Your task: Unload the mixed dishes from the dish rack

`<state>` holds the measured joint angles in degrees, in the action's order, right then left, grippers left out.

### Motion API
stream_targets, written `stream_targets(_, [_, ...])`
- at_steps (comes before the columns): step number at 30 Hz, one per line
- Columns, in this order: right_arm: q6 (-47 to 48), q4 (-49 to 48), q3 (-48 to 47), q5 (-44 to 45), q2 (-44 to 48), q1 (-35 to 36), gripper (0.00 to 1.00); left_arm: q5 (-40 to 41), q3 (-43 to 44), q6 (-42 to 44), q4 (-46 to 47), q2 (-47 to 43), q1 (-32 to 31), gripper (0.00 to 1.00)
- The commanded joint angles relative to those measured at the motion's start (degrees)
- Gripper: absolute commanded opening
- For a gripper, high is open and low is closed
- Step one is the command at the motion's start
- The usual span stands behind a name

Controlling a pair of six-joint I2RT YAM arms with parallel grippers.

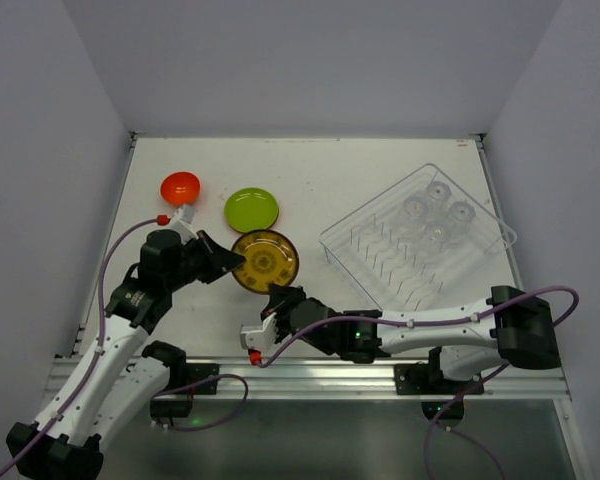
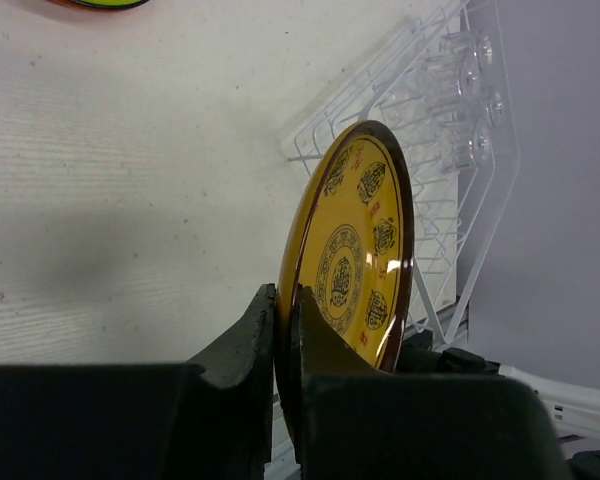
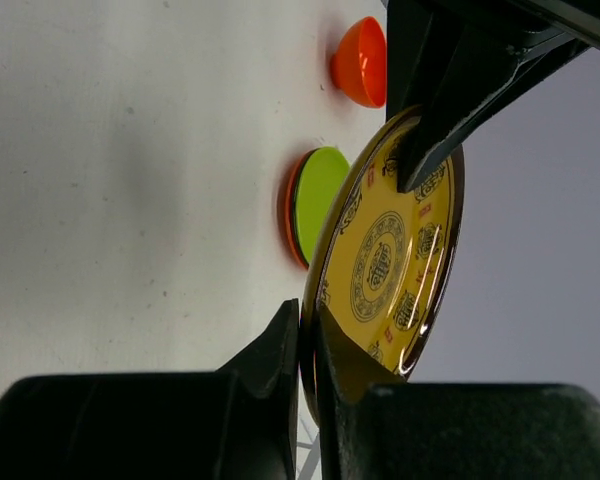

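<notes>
The left gripper moves outward and down over the lime green plate [image 1: 251, 209] next and releases the patterned plate [image 1: 265, 260] where plates already stack.
The brown-yellow patterned plate [image 1: 265, 260] is held above the table between both arms. My left gripper [image 1: 235, 262] is shut on its left rim, and my right gripper [image 1: 280, 298] is shut on its near rim. In the left wrist view the plate [image 2: 365, 250] stands on edge between my left gripper's [image 2: 285, 305] jaws. In the right wrist view the plate [image 3: 390, 260] sits in my right gripper [image 3: 308, 320], with the left fingers [image 3: 430, 150] pinching its far rim. The clear dish rack [image 1: 500, 240] at the right holds several clear cups [image 1: 438, 210].
The orange-red bowl [image 1: 180, 186] and the lime green plate [image 1: 251, 209] lie on the table at the back left. The lime plate [image 3: 320, 200] shows an orange rim beneath it. White walls enclose the table on three sides.
</notes>
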<state>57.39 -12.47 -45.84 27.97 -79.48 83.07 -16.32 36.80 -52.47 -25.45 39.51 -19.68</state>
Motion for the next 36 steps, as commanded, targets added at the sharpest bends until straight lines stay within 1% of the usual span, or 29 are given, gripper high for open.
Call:
stream_targets(1, [0.3, -13.1, 0.4, -1.7, 1.7, -1.5, 0.04, -0.2, -0.2, 4.0, 0.6, 0.2, -0.4, 0.00])
stream_targets(2, [-1.1, -13.8, 0.9, -2.4, 2.3, -2.9, 0.47, 0.9, -0.2, 4.4, 0.6, 0.2, -0.4, 0.00])
stream_targets(3, [-4.4, -15.3, 1.5, -1.7, 2.5, -3.6, 0.97, 4.0, -0.1, 4.6, 0.6, 0.2, -0.4, 0.00])
stream_targets(4, [-5.9, -19.7, 2.9, -0.5, 2.7, -5.0, 0.99, 5.6, -0.1, 4.6, 0.8, 0.5, -0.4, 0.00])
stream_targets(5, [-7.0, -21.8, 3.6, 1.0, 2.9, -5.7, 0.99, 7.2, -0.1, 4.3, 1.1, 0.7, -0.4, 0.00])
stream_targets(6, [-9.6, -24.1, 4.0, 4.6, 3.6, -6.5, 0.99, 10.1, 0.0, 4.1, 2.3, 1.3, -0.4, 0.00])
stream_targets(7, [-11.7, -26.4, 4.4, 6.3, 4.4, -8.4, 0.99, 11.2, 0.0, 3.8, 3.4, 2.9, -0.4, 0.00])
stream_targets(8, [-14.0, -26.6, 4.4, 7.8, 5.5, -9.7, 0.99, 12.2, 0.1, 3.1, 4.3, 4.1, -0.4, 0.00])
stream_targets(9, [-21.3, -26.6, 4.4, 10.6, 8.4, -11.2, 0.99, 13.8, 0.4, 2.6, 6.4, 5.5, -0.4, 0.00])
stream_targets(10, [-25.9, -26.6, 4.7, 12.2, 10.2, -14.9, 0.99, 14.5, 0.7, 2.0, 7.9, 8.6, -0.2, 0.00])
stream_targets(11, [-35.2, -26.6, 5.2, 13.9, 12.2, -17.0, 0.99, 15.3, 1.2, 1.6, 8.9, 10.3, 0.1, 0.00])
stream_targets(12, [-39.6, -26.3, 5.9, 15.7, 16.7, -19.1, 0.99, 16.0, 1.7, 1.5, 11.5, 13.5, 0.5, 0.00])
stream_targets(13, [-44.1, -23.0, 7.8, 16.6, 19.2, -23.7, 0.99, 16.1, 2.7, 1.5, 13.2, 15.2, 1.1, 0.00])
stream_targets(14, [-52.2, -20.2, 8.5, 15.8, 23.6, -25.7, 0.99, 16.0, 3.3, 1.4, 16.1, 18.7, 3.1, 0.00])
stream_targets(15, [-56.0, -16.9, 9.0, 14.9, 23.7, -28.0, 0.99, 16.0, 4.0, 1.1, 16.9, 21.0, 4.5, 0.00])
stream_targets(16, [-60.7, -11.0, 9.5, 15.0, 27.4, -31.5, 0.99, 15.4, 5.6, 0.2, 17.7, 23.0, 8.3, 0.00])
stream_targets(17, [-68.5, -7.8, 9.5, 15.7, 29.3, -32.8, 0.99, 14.5, 6.4, -0.3, 18.7, 25.2, 10.0, 0.00])
stream_targets(18, [-71.4, -4.4, 9.3, 15.8, 31.0, -33.8, 0.99, 13.2, 7.1, -0.6, 21.2, 29.4, 11.4, 0.00])
stream_targets(19, [-73.6, -0.6, 9.2, 13.9, 34.4, -35.1, 0.99, 13.4, 8.0, -0.7, 22.0, 31.5, 12.6, 0.00])
stream_targets(20, [-75.4, -0.1, 9.5, 12.9, 36.0, -35.3, 0.99, 14.2, 11.0, -0.4, 22.4, 33.6, 12.7, 0.00])
stream_targets(21, [-75.5, -0.4, 10.5, 11.9, 37.4, -35.4, 0.99, 15.5, 12.7, 0.2, 22.6, 37.6, 12.7, 0.00])
stream_targets(22, [-75.6, -0.5, 10.9, 10.3, 39.9, -35.4, 0.99, 15.6, 14.2, 0.7, 22.8, 39.4, 12.8, 0.00])
stream_targets(24, [-76.5, -0.9, 12.4, 10.0, 42.8, -35.5, 0.99, 14.7, 17.0, 1.5, 24.4, 44.0, 12.9, 0.00])
stream_targets(29, [-76.9, -1.8, 14.5, 9.6, 45.6, -35.5, 0.99, 15.6, 19.7, 2.7, 27.1, 49.1, 12.9, 0.00])
stream_targets(36, [-77.5, -0.5, 14.2, 10.6, 47.6, -35.5, 0.99, 17.5, 21.6, 4.0, 26.7, 54.4, 12.8, 0.00])
